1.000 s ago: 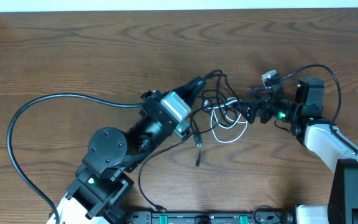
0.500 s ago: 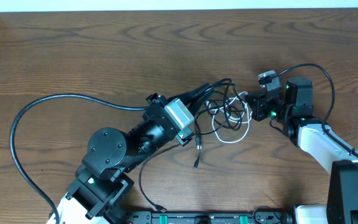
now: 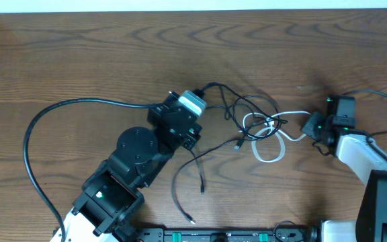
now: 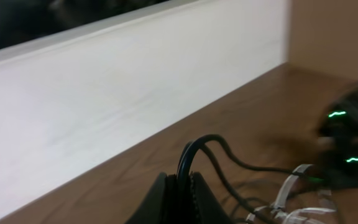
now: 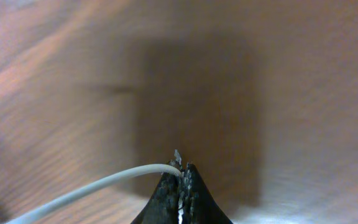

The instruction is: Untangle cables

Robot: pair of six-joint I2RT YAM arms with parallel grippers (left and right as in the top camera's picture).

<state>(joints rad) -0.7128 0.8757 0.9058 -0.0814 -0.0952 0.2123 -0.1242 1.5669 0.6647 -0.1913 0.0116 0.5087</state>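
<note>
Black cables run across the white loops, so my right gripper should pull the white cable a little away from the tangle next, to the right in the overhead view, and then open.
The cables lie tangled mid-table: thin black cables cross the loops of a white cable. My left gripper is at the left of the tangle, shut on a black cable. In the left wrist view that black cable arches up from between the closed fingers of the left gripper. My right gripper is at the right of the tangle, shut on the white cable. In the right wrist view the white cable runs left from the tips of the right gripper.
A thick black cord from the left arm base sweeps over the left of the table. Loose black cable ends trail toward the front edge. A white wall borders the table's far side.
The right gripper closed on the white cable and drew it right. The left gripper pulled its black cable back to the left. The tangle has stretched out between them.
</note>
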